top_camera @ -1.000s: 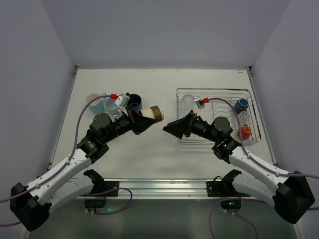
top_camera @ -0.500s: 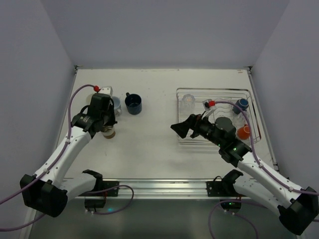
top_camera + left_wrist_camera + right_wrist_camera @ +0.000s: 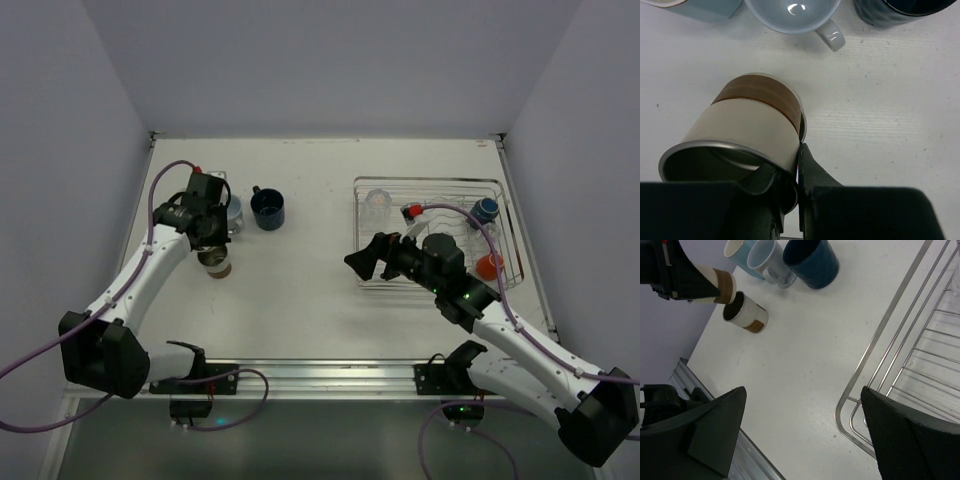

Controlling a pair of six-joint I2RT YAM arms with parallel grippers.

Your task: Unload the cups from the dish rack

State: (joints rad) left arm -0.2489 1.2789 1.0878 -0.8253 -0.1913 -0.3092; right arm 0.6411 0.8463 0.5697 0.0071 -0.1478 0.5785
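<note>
My left gripper moves slightly back and lowers the held cream cup into the standing cream cup next, because that matching cup's top is open.
My left gripper [image 3: 209, 243] points down, shut on the rim of a cream cup with a brown band [image 3: 752, 127], one finger inside and one outside. In the right wrist view this held cup [image 3: 720, 283] is beside a second cream cup [image 3: 746, 313] standing on the table. The top view shows one such cup [image 3: 216, 265] under the gripper. Whether the held cup touches the table I cannot tell. The dish rack [image 3: 430, 181] holds a clear glass [image 3: 377, 203], a blue cup [image 3: 484, 209] and an orange cup [image 3: 490, 265]. My right gripper [image 3: 366, 262] is open and empty, left of the rack's near corner [image 3: 855, 405].
A dark navy mug [image 3: 268, 209], a light blue mug [image 3: 233, 210] and a light blue cup with a cream inside [image 3: 737, 250] stand together just beyond the cream cups. Grey walls close in the table on the left, far and right sides.
My left arm has swung from the table's middle to the left, carrying the cream cup to the spot near the mugs. My right gripper has shifted slightly and stays open.
</note>
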